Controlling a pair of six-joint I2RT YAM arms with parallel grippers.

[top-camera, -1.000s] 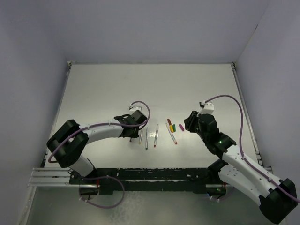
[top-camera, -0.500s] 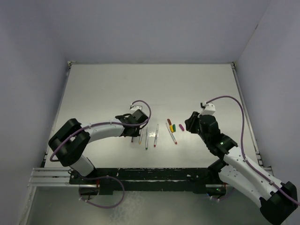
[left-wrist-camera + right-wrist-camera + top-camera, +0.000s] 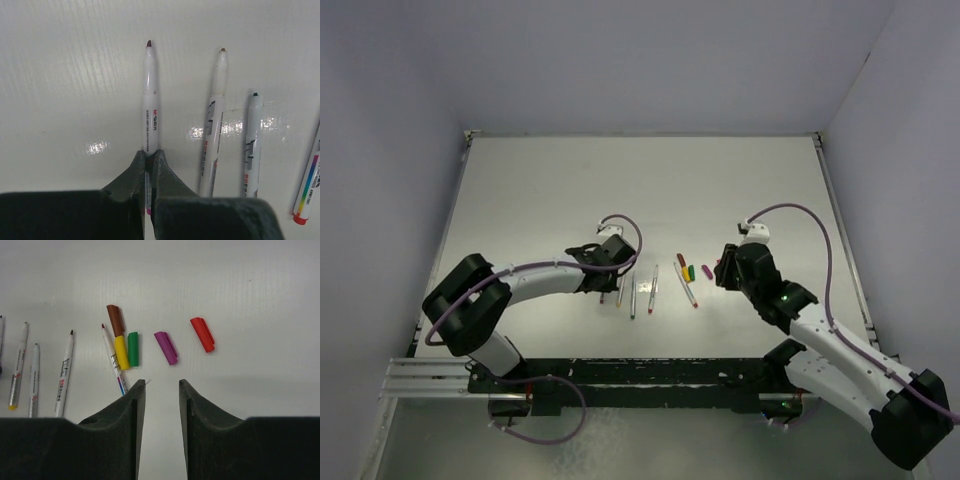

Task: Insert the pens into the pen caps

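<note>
My right gripper moves down to its left in the top view next, fingers astride the magenta cap (image 3: 707, 271) (image 3: 166, 348), which lies down there and matches the held pen's end.
My left gripper (image 3: 149, 152) is shut on the leftmost pen (image 3: 150, 100), a silver-grey marker with a dark red tip pointing away and a magenta end between the jaws. Three more pens (image 3: 215, 125) lie side by side to its right. In the top view this gripper (image 3: 604, 283) is at the left end of the pen row (image 3: 633, 297). My right gripper (image 3: 159, 385) is open and empty, just in front of the caps: dark red (image 3: 115, 320), yellow (image 3: 121, 352), green (image 3: 133, 349), magenta (image 3: 166, 347) and red (image 3: 202, 334). A fifth pen (image 3: 114, 360) lies beside the yellow cap.
All pens and caps lie in a band across the middle of the white table (image 3: 640, 190). Raised table edges run along the left (image 3: 450, 230) and right (image 3: 840, 230). A purple cable loops over each wrist.
My right gripper has shifted a little left, closer to the caps. My left gripper has stayed at the leftmost pen, barely moving.
</note>
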